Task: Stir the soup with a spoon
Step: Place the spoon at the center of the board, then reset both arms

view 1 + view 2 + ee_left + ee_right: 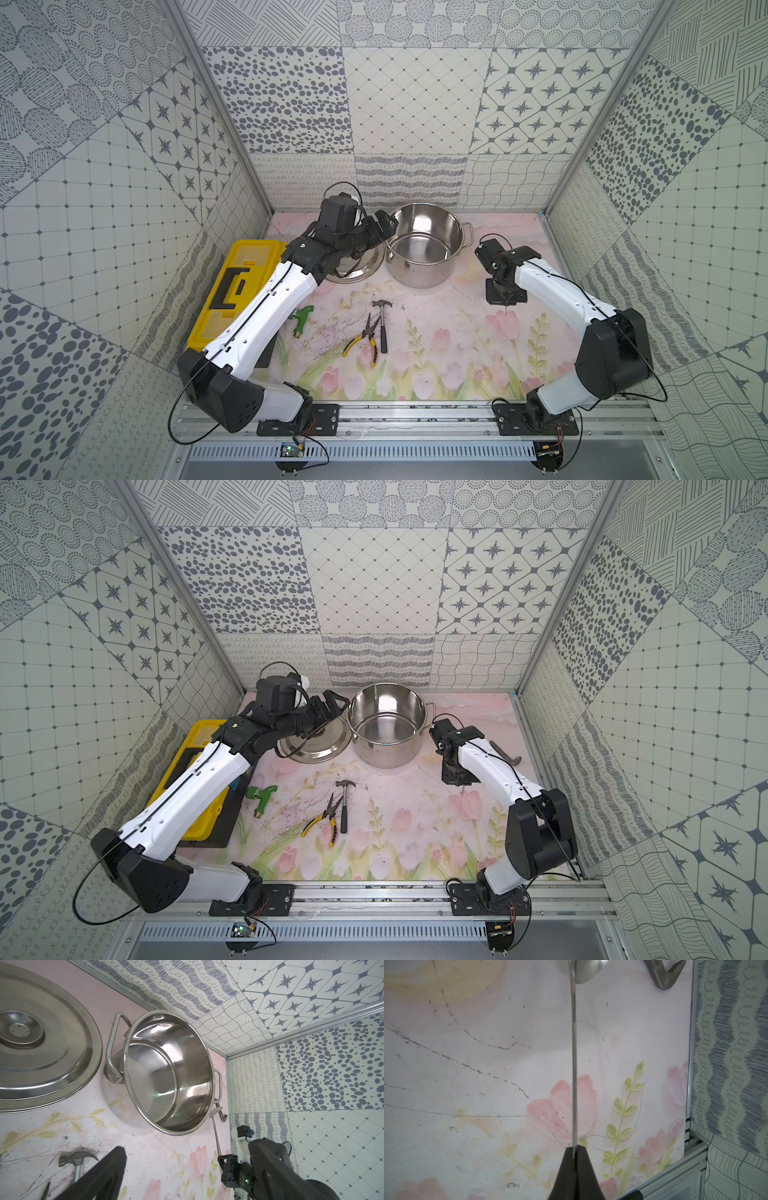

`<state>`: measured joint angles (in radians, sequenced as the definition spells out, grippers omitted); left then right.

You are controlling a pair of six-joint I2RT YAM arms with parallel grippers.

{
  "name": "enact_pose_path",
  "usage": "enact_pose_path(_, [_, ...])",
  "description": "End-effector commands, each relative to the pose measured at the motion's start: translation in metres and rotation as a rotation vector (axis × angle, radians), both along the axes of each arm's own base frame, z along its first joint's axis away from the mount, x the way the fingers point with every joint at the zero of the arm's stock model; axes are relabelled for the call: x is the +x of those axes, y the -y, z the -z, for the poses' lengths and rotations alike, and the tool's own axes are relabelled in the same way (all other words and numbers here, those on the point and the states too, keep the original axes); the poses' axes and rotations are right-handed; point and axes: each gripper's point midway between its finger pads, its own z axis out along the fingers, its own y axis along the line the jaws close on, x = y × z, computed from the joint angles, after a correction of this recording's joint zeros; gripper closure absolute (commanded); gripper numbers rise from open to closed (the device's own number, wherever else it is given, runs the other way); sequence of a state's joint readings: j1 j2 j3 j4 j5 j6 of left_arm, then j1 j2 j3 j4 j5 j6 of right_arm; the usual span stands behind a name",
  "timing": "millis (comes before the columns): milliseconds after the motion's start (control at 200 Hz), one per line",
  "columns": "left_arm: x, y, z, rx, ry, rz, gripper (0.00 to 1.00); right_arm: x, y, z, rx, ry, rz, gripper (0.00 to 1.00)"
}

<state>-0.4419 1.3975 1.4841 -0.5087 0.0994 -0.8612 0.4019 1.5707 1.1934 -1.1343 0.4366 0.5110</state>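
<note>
The robot's right gripper will go down toward the pink flower beneath the handle [560, 1112] and release its end on top of the table, because clear mat lies under the spoon [573, 1064].
The soup's vessel is a shiny steel stockpot [424, 245] [386, 725] [168, 1072] at the back middle of the mat; no liquid shows in it. My left gripper [384, 224] [332, 704] hovers open by the pot's left rim, above the lid, with nothing in it. Both of its fingers [104, 1172] show in the left wrist view. My right gripper [505, 297] [574, 1148] is right of the pot, shut on the handle end of the spoon [573, 1064] [217, 1136]. The spoon's bowl [587, 972] points toward the back wall. In both top views the arm hides the spoon.
A steel lid [357, 266] [41, 1043] lies left of the pot. A hammer [382, 324], pliers [365, 338] and a green fitting [302, 318] lie mid-mat. A yellow toolbox [237, 291] stands at the left. A grey hooked tool [505, 752] [664, 974] lies by the spoon's bowl.
</note>
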Motion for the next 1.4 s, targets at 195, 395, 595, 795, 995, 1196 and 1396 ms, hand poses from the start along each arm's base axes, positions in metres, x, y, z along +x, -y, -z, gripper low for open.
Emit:
enact_pose_path(195, [-0.020, -0.027, 0.025, 0.077, -0.037, -0.059, 0.01, 0.026, -0.008, 0.054, -0.086, 0.076, 0.035, 0.93])
enact_pose_path(395, [-0.047, -0.060, 0.052, 0.194, -0.100, -0.136, 0.01, 0.014, -0.022, 0.085, 0.036, 0.088, 0.095, 0.52])
enact_pose_path(595, [-0.062, -0.087, 0.045, 0.345, -0.052, -0.158, 0.01, 0.012, -0.030, 0.074, 0.105, 0.176, 0.074, 0.29])
enact_pose_path(795, [-0.069, -0.096, 0.012, 0.428, 0.154, -0.104, 0.01, 0.020, -0.030, 0.016, 0.197, 0.403, 0.052, 0.22])
enact_pose_path(995, [-0.072, -0.123, -0.009, 0.508, 0.397, -0.226, 0.00, 0.036, -0.025, -0.082, 0.257, 0.768, -0.046, 0.17])
enact_pose_path(1196, [-0.063, -0.144, 0.018, 0.789, 0.437, -0.231, 0.00, 0.041, -0.013, -0.122, 0.196, 0.946, -0.126, 0.04])
enact_pose_path(1396, [-0.033, -0.167, 0.097, 0.855, 0.372, -0.244, 0.00, 0.049, 0.009, -0.096, 0.051, 1.004, -0.199, 0.04])
